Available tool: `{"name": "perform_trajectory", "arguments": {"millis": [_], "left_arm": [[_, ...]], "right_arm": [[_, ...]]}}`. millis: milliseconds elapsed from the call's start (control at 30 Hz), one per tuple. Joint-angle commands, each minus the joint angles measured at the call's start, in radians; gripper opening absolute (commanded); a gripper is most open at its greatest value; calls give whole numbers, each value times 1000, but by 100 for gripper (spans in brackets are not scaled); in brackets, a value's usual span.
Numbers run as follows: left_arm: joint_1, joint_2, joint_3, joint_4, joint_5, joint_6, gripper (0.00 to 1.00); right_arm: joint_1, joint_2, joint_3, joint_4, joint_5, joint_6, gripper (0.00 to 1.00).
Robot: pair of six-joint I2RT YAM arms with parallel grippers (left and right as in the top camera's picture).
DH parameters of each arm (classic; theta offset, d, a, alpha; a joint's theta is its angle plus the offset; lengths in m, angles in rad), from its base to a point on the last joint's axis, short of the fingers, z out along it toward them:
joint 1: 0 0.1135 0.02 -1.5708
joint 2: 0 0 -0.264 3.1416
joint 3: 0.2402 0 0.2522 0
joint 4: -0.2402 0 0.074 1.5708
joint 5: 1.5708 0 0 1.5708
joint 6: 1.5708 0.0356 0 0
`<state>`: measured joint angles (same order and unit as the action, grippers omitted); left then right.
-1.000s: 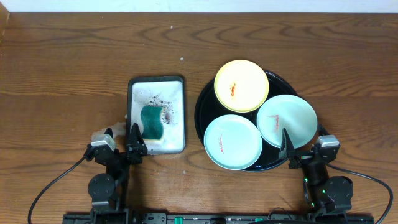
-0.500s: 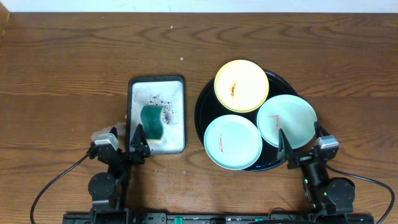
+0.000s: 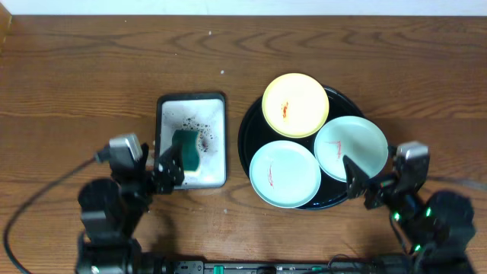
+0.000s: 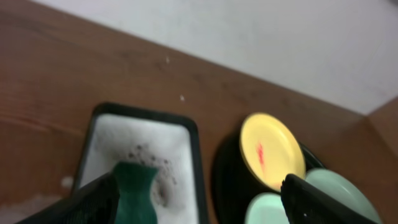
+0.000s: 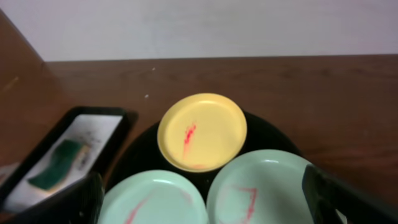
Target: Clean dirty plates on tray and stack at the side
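My right gripper needs to tilt next and move down and across to the front mint plate's rim on the side nearest it, which is below and to the left of my gripper in the overhead view.
The large black tray (image 3: 248, 134) holds three plates with red smears: a pale yellow plate (image 3: 295, 104) at the back, a mint plate (image 3: 285, 173) at the front left and a mint plate (image 3: 351, 148) at the right. They also show in the right wrist view: yellow plate (image 5: 202, 132), left mint plate (image 5: 152, 198), right mint plate (image 5: 261, 190). My right gripper (image 3: 371, 184) (image 5: 202, 208) is open and empty, above the tray's front right edge. My left gripper (image 3: 167, 172) (image 4: 199, 205) is open and empty, over the sponge tray's front edge.
A small rectangular white-bottomed tray (image 3: 216, 137) with foam and dark specks holds a teal sponge (image 3: 186, 149) left of the black tray. The sponge (image 4: 135, 190) lies by my left gripper's left finger. A wall runs along the table's far edge.
Both arms have risen from their low rest at the table's front edge. The left gripper has moved slightly toward the sponge tray. The plates and sponge have not moved.
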<state>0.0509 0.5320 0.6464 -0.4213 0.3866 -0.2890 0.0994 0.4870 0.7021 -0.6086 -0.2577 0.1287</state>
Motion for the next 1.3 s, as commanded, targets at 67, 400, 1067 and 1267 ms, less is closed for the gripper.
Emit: {"name": "perform_trajectory", "arguments": {"millis": [67,400,1067,1267], "left_arm": [[5,255,283,-214,101,-3,84],[5,525,534,-618,103,147,84],[-163,689,489,-668,-246,18,75],[-202,875,397,-504,-348,-20,74]], "right_arm": [[-1,264,293,-196,-17,4,99],[1,519,483,-331,-199,13,99],[190,843,390,-453,-162,35,71],[190,841,390,-450,-170,51,71]]}}
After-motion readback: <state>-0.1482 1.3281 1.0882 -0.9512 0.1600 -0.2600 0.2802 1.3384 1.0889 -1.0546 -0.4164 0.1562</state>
